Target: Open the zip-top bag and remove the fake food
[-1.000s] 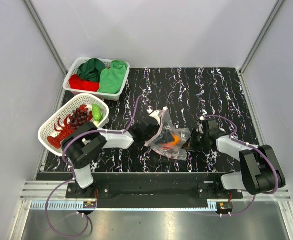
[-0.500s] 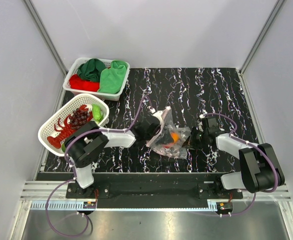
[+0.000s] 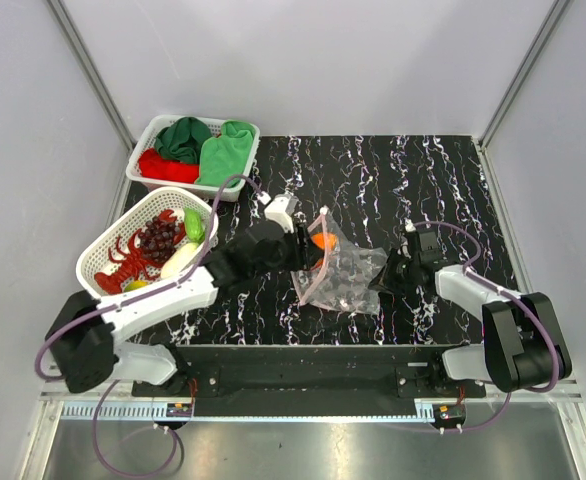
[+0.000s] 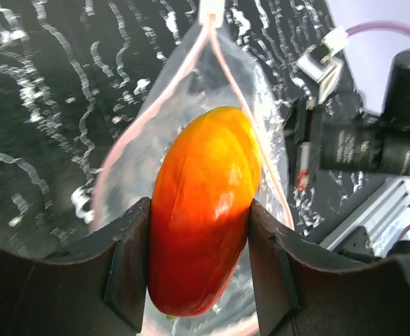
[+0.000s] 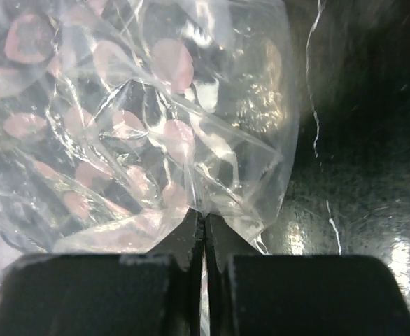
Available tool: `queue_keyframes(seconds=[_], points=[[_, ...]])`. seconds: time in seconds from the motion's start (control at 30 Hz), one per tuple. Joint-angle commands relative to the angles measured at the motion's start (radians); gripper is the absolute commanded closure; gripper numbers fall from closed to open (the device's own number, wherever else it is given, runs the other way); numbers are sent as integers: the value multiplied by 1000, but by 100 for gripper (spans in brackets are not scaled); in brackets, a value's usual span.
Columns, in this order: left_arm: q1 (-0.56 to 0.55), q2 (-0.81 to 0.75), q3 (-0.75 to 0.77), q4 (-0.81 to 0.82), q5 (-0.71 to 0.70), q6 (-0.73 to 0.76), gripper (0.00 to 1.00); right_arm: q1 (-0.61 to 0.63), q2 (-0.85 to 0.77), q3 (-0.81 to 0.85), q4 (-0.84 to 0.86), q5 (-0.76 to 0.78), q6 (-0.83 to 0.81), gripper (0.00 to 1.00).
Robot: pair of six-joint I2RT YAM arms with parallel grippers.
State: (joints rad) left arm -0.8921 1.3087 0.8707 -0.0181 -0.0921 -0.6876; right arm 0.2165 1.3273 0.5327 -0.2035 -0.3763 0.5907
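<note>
Next, my left gripper carries the fruit (image 3: 321, 241) over the food basket's white radish (image 3: 177, 260), lowers and releases. That basket lies to the gripper's left in the top view.
The zip-top bag (image 3: 348, 280) lies on the black marbled table, its pink-edged mouth (image 4: 128, 161) gaping toward the left arm. My left gripper (image 3: 311, 245) (image 4: 199, 266) is shut on an orange-red fruit (image 3: 321, 241) (image 4: 201, 210), which sits just above the bag's mouth. My right gripper (image 3: 381, 280) (image 5: 205, 231) is shut on the bag's far edge (image 5: 142, 119), pinching the clear film. A red lobster (image 3: 123, 262), dark grapes (image 3: 156, 236), a white radish (image 3: 177, 260) and a green vegetable (image 3: 194, 224) lie in a white basket (image 3: 91, 262) at the left.
A second white basket (image 3: 138, 160) with folded green and red cloths stands at the back left. Grey walls close in the table on three sides. The right arm's wrist (image 4: 373, 147) sits just beyond the bag.
The left gripper has closed on the orange-red fruit inside the bag and drawn it back and up out of the mouth. The right gripper has kept its pinch on the bag.
</note>
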Motion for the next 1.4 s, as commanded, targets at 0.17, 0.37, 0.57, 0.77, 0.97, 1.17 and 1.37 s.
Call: queue_keyframes(seconds=[0.17, 0.37, 0.57, 0.77, 0.97, 1.17, 1.37], points=[[12, -314, -30, -327, -149, 78, 100, -37, 15, 81, -14, 22, -37, 100], [65, -489, 31, -492, -276, 109, 100, -42, 26, 95, -13, 13, -40, 100], [345, -476, 80, -643, -406, 36, 100, -42, -13, 104, -14, -33, -51, 100], [637, -385, 18, -496, -408, 23, 99, -42, -51, 108, -20, -85, -69, 100], [818, -218, 18, -479, -353, 42, 82, -40, -46, 116, -22, -124, -80, 100], [892, -166, -9, -425, -244, 76, 82, -39, -47, 115, -24, -139, -83, 100], [892, -178, -50, -414, -227, 59, 48, -40, -46, 113, -24, -145, -80, 100]])
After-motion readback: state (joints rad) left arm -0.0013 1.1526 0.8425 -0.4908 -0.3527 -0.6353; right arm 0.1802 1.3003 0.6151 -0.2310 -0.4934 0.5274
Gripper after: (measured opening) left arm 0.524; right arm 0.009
